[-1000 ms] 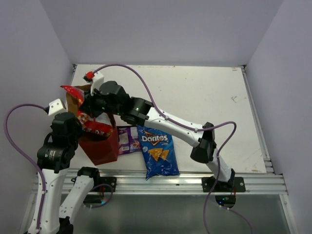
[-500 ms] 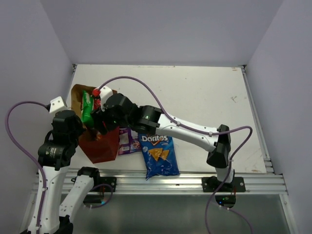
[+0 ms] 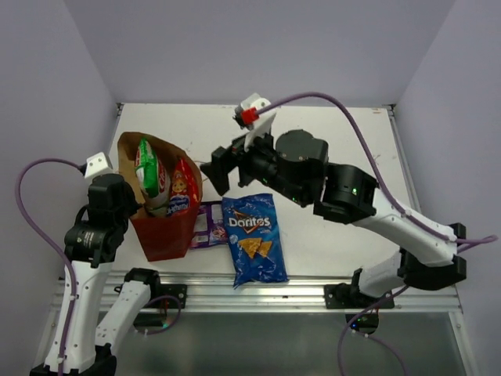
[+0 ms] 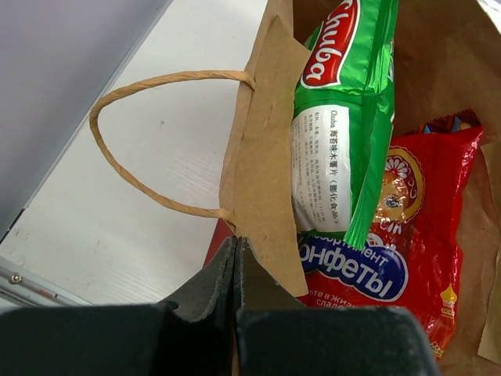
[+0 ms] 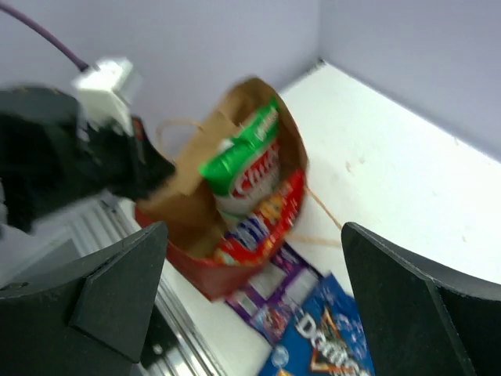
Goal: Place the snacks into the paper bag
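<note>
My right gripper moves down and back to the blue Doritos bag's edge by the purple packet (image 3: 208,223) next, before it grabs the Doritos.
The reddish-brown paper bag (image 3: 168,235) stands open at the near left. Inside it lean the green-white chip bag (image 3: 149,171) and the red snack-mix bag (image 3: 182,188). My left gripper (image 4: 235,247) is shut on the paper bag's rim (image 4: 258,180), beside a string handle (image 4: 149,141). The small purple packet (image 3: 208,223) and the blue Doritos bag (image 3: 252,239) lie flat on the table to the right of the bag. My right gripper (image 3: 217,168) hangs open and empty to the right of the bag's mouth. From its wrist (image 5: 254,227) I see the bag (image 5: 196,270) and the Doritos (image 5: 321,341) below.
A metal rail (image 3: 258,290) runs along the table's near edge just below the Doritos bag. Purple-grey walls close in the table (image 3: 329,149) on the left, back and right. The left arm's purple cable (image 3: 31,176) loops near the left wall.
The right gripper opened and let go of the red snack-mix bag, which now rests in the paper bag. The right arm then pulled back up and to the right.
</note>
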`<state>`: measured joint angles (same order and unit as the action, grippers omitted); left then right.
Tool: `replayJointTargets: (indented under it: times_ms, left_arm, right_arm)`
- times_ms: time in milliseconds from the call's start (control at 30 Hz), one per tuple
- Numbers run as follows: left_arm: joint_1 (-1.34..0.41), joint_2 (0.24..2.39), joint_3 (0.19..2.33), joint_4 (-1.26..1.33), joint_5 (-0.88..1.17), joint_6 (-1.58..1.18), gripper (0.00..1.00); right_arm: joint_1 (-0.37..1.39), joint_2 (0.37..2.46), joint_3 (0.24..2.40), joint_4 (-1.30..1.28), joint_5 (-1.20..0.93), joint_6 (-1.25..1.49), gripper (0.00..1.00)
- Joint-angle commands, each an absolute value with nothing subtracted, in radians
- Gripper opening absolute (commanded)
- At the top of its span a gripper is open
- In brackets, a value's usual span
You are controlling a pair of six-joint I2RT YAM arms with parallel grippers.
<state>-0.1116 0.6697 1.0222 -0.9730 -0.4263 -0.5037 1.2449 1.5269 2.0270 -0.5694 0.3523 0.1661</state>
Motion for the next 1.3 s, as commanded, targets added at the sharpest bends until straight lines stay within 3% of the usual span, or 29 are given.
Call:
replayJointTargets:
  times_ms: [0,167,300,1033,1133,1167,1200,1233,1267]
  left_arm:
    - [-0.115,0.686,1.006,-0.94,-0.408,-0.488,0.0]
    - [-0.115,0.704,1.017,-0.953,-0.416,-0.482,0.0]
    - [-0.115,0.707,1.028,-0.962,-0.422,-0.479,0.0]
    - [-0.117,0.663,1.066,-1.014,-0.408,-0.503,0.0]
    - [-0.115,0.663,1.074,-1.015,-0.41,-0.5,0.0]
    - [-0.117,0.663,1.077,-1.015,-0.41,-0.5,0.0]
    - [-0.115,0.661,1.075,-1.015,-0.41,-0.499,0.0]
    - [-0.115,0.661,1.077,-1.015,-0.41,-0.499,0.0]
    - [-0.115,0.661,1.077,-1.012,-0.408,-0.497,0.0]
  right_arm:
    - [1.249,1.456,1.677,-0.652,0.471,0.236,0.98]
    - [1.249,1.365,1.325,-0.644,0.465,0.363,0.98]
    - [1.249,1.358,1.215,-0.591,0.422,0.391,0.97]
    - [1.25,1.681,1.115,-0.491,0.166,0.341,0.91]
    - [1.25,1.719,1.117,-0.52,0.164,0.336,0.81]
    - [1.25,1.726,1.115,-0.522,0.166,0.337,0.71]
    - [1.25,1.726,1.115,-0.538,0.175,0.344,0.49]
    - [1.25,1.721,1.115,-0.546,0.189,0.347,0.36]
    - [1.25,1.712,1.115,-0.563,0.214,0.363,0.07]
